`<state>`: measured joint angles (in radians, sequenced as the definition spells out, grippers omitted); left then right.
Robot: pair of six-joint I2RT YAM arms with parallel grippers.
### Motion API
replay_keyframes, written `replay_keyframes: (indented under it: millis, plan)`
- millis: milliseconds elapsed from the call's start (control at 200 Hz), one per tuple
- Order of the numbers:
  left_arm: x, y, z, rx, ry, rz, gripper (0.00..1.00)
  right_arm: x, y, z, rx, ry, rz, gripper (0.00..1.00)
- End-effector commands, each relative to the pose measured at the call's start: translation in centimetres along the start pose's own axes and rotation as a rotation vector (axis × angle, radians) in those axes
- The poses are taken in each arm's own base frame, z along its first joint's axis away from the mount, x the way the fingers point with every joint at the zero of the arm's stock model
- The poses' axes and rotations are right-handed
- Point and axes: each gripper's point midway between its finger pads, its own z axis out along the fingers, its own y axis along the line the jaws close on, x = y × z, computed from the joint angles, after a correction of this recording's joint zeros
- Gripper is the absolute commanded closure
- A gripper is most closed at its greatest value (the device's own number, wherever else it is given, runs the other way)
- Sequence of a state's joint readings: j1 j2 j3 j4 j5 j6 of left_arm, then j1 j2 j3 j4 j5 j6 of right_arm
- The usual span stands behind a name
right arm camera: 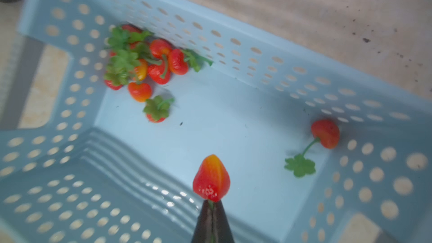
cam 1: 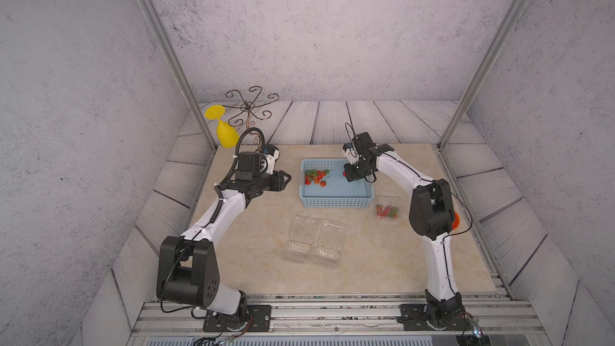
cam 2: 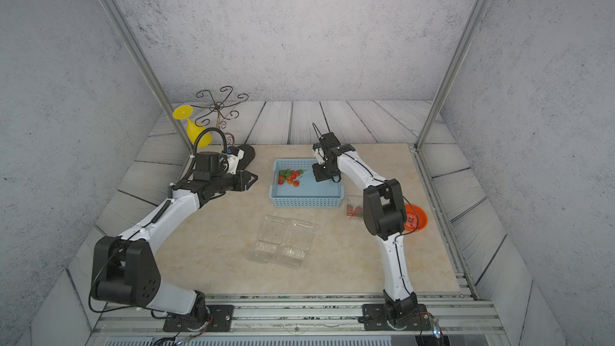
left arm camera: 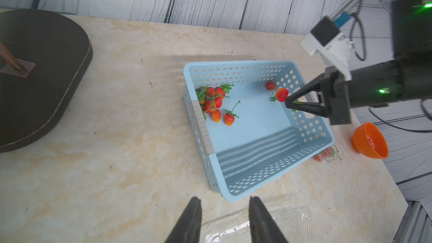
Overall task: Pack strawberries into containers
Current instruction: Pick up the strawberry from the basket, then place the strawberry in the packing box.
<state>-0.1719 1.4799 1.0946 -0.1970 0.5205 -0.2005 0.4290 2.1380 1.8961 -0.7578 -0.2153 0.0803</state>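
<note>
The bare container nearer the orange bowl lies back of my right gripper, so it will bring the strawberry back over that container's near half next and release it.
Several strawberries lie bunched in the basket's far left corner, also in the right wrist view as strawberries. My right gripper is shut on the green cap end of one strawberry, held well above the basket floor near its right wall. A lone strawberry lies beside it. My left gripper hovers left of the basket, open and holding nothing. Two clear containers lie open and bare in front of the basket. A third container at the right holds strawberries.
The light blue perforated basket stands mid-table. An orange bowl sits behind my right arm at the table's right edge. A yellow glass hangs on a wire stand whose dark base occupies the back left.
</note>
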Motion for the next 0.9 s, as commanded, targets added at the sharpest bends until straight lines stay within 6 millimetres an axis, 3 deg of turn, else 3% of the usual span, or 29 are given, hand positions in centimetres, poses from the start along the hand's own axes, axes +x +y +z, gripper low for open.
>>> replay_keyframes:
  millis: [0, 205, 325, 425, 691, 896]
  plan:
    - [-0.7, -0.2, -0.6, 0.009, -0.030, 0.002, 0.62, 0.5, 4.4, -4.8, -0.083, -0.064, -0.030, 0.95]
    - [-0.9, -0.1, -0.8, 0.009, -0.039, -0.008, 0.62, 8.4, 11.2, -6.3, -0.234, 0.047, -0.115, 0.95]
    - [-0.9, 0.0, -0.9, 0.011, -0.043, -0.019, 0.62, 13.9, 15.4, -5.6, -0.323, 0.171, -0.193, 0.94]
    - [-1.0, 0.0, -0.9, 0.015, -0.051, -0.023, 0.62, 17.3, 17.1, -4.4, -0.344, 0.251, -0.223, 0.94]
    - [-1.2, -0.2, -1.4, 0.015, -0.064, -0.021, 0.62, 21.2, 19.4, -1.9, -0.357, 0.350, -0.258, 0.93]
    - [-1.1, -0.2, -1.1, 0.025, -0.060, -0.033, 0.63, 22.4, 18.7, -0.7, -0.304, 0.389, -0.263, 0.81]
